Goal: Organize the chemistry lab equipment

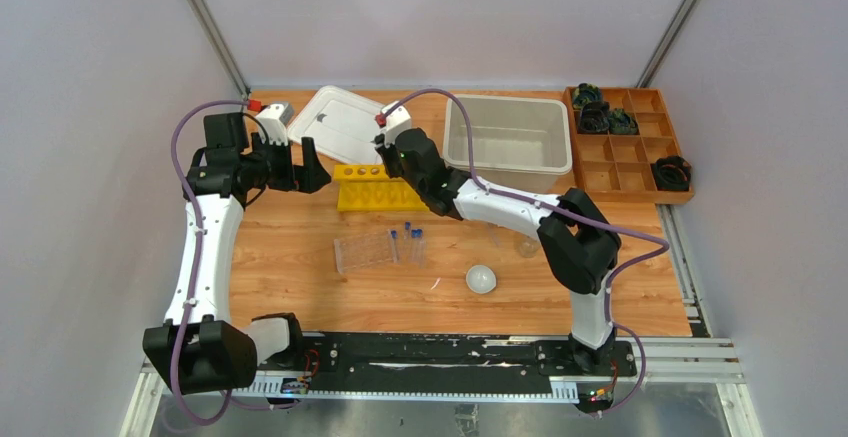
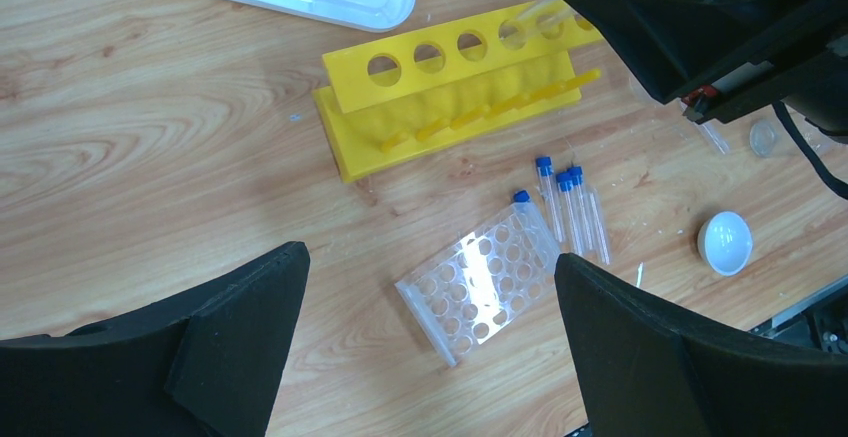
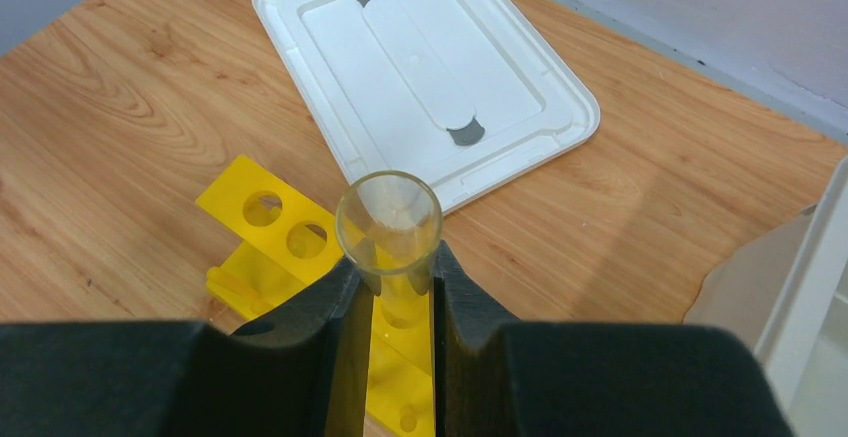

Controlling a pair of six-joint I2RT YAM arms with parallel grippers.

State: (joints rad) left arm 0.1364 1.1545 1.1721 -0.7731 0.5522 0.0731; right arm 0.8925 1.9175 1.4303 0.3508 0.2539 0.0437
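My right gripper needs to lower the tube into the open hole in the yellow tube rack (image 1: 375, 189) next, because the tube's bottom end points at that hole.
My right gripper (image 3: 390, 269) is shut on a clear glass test tube (image 3: 390, 219), held upright over the yellow tube rack (image 3: 265, 222), (image 1: 375, 189). In the left wrist view the tube (image 2: 530, 19) meets a hole near the rack's (image 2: 450, 107) right end. My left gripper (image 2: 430, 257), (image 1: 305, 172) is open and empty, hovering left of the yellow rack. The clear tube rack (image 1: 365, 250), (image 2: 480, 282) lies mid-table. Several blue-capped tubes (image 1: 410, 240), (image 2: 570, 207) lie beside it. A white round dish (image 1: 481, 278), (image 2: 725, 242) and a small glass vessel (image 1: 527, 247) sit to the right. I cannot make out the white triangle.
A white bin lid (image 1: 340, 122), (image 3: 420, 67) lies behind the yellow rack. A white plastic bin (image 1: 510, 137) stands at the back right. A brown wooden compartment tray (image 1: 625, 142) with black parts is at the far right.
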